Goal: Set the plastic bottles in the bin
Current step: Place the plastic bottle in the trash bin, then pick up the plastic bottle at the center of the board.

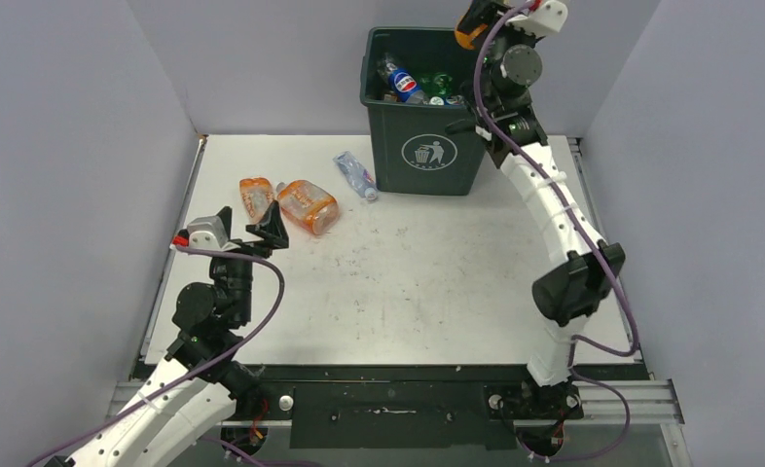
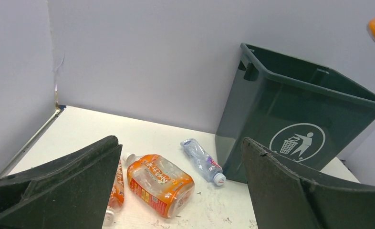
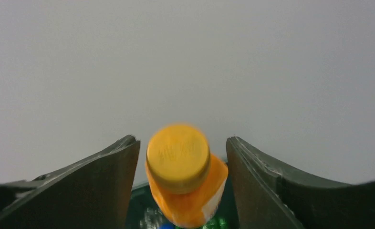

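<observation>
The flat orange bottle's neck [image 1: 261, 220] [image 2: 109, 218], the bottle's narrow end, lies below and outward, so the left gripper should next reach outward, tilt its fingers down and lower them around it.
The dark green bin [image 1: 427, 146] stands at the back of the table with several plastic bottles [image 1: 406, 86] inside. My right gripper [image 1: 486, 15] hovers over its right rim, opening around an orange bottle [image 3: 183, 176] with a yellow cap, which looks blurred. Three bottles lie left of the bin: a big orange one [image 1: 308, 206], a flat orange one [image 1: 256, 197] and a clear one [image 1: 355, 175]. My left gripper [image 1: 249, 222] is open and empty, just in front of the orange pair. From the left wrist, the big orange bottle [image 2: 159, 183] lies between my fingers [image 2: 80, 176].
Grey walls close in the table [image 1: 408, 292] on the left, back and right. The bin's logo side [image 2: 297, 140] faces the arms. The right arm [image 1: 554, 204] stretches up along the table's right side.
</observation>
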Controlling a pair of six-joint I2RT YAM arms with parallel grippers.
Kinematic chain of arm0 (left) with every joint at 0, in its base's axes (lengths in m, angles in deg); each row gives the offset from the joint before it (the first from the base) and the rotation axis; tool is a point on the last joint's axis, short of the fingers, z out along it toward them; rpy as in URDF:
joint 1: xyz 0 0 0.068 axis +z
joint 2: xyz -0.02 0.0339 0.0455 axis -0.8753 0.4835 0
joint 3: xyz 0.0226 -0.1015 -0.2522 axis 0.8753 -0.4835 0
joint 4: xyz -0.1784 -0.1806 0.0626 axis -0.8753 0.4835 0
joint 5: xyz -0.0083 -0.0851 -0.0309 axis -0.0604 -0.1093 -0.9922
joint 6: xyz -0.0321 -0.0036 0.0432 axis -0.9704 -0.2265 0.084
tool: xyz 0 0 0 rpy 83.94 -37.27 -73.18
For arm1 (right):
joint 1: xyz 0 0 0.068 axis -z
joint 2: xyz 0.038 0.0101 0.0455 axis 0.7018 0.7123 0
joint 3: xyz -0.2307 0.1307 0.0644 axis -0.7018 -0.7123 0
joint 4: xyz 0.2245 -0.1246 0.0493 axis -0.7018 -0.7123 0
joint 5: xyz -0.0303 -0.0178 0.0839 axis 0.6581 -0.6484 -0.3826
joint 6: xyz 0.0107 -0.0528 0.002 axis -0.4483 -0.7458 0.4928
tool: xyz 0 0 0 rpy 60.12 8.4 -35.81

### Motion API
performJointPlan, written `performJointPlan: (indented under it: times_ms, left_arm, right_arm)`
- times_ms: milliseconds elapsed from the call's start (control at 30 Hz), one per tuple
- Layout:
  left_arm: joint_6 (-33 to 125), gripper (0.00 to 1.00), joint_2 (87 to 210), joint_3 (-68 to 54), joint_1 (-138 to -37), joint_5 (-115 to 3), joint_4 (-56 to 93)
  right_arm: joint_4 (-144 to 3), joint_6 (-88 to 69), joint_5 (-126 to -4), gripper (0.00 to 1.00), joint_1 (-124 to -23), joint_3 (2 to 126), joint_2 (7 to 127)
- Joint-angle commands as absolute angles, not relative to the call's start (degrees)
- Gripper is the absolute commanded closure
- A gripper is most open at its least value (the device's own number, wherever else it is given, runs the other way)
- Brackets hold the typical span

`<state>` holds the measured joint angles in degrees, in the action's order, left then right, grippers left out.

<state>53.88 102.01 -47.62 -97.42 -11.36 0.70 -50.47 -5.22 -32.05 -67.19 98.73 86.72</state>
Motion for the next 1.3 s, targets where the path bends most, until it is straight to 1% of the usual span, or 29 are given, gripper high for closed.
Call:
performJointPlan:
  times_ms: [0, 33, 100, 233, 333, 433, 600, 700, 833, 1000, 1100, 1167, 1233, 1267]
  left_arm:
    - [54.73, 0.04, 102.51, -47.27, -97.38, -10.06, -1.26]
    - [54.81, 0.04, 102.65, -47.23, -97.38, -9.97, -1.21]
    - [54.9, 0.04, 102.92, -47.07, -97.38, -9.86, -1.01]
    - [54.55, 0.04, 103.48, -46.79, -97.23, -9.88, -0.69]
    - [53.12, 0.04, 103.84, -46.79, -96.74, -9.6, -0.71]
    - [51.81, 0.04, 105.3, -46.31, -96.36, -7.62, 0.0]
    - [49.17, 0.04, 112.59, -41.76, -94.81, -4.09, 7.15]
    - [41.75, 0.04, 119.28, -37.93, -90.33, -7.01, 14.89]
    - [29.37, 0.04, 128.98, -33.63, -80.74, -20.8, 21.9]
    - [20.34, 0.04, 142.73, -28.55, -66.5, -29.37, 27.95]
    - [20.04, 0.01, 150.94, -25.96, -63.28, -31.14, 28.73]
    - [21.58, 0.16, 155.4, -25.11, -62.45, -32.42, 28.55]
    - [22.66, 0.25, 158.0, -25.76, -62.25, -32.98, 27.33]
    - [23.07, 0.28, 159.06, -26.04, -62.27, -33.25, 26.73]
  right_arm:
    - [-61.75, 1.88, -40.69, 0.13, -63.51, 121.59, 98.07]
    - [-62.57, 3.39, -41.42, 0.03, -63.53, 123.74, 99.13]
    - [-60.08, 4.86, -42.23, 0.1, -64.27, 120.8, 97.56]
    - [-56.43, 3.1, -41.69, 0.1, -69.24, 110.35, 90.69]
    - [-52.7, 2.37, -41.33, 0.1, -73.75, 95.5, 82.56]
    - [-51.2, 5.37, -42.9, 0.1, -77.06, 82.28, 75.06]
    - [-46.28, 12.33, -45.8, 0.09, -81.1, 58.85, 65.61]
    - [-44.39, 14.19, -47.79, 0.09, -83.04, 48.8, 63.92]
    - [-44.72, 17.02, -51.39, 0.08, -84.49, 39.56, 63.18]
    - [-43.72, 18.18, -54.33, 0.07, -87.23, 31.83, 60.82]
    - [-44.03, 18.84, -55.59, 0.07, -88.61, 29.08, 59.51]
    - [-44.14, 18.93, -56.49, 0.07, -89.32, 27.61, 58.37]
    - [-45.09, 18.66, -56.69, 0.07, -89.47, 26.74, 57.31]
    - [-45.5, 18.51, -56.58, 0.07, -89.52, 26.33, 56.67]
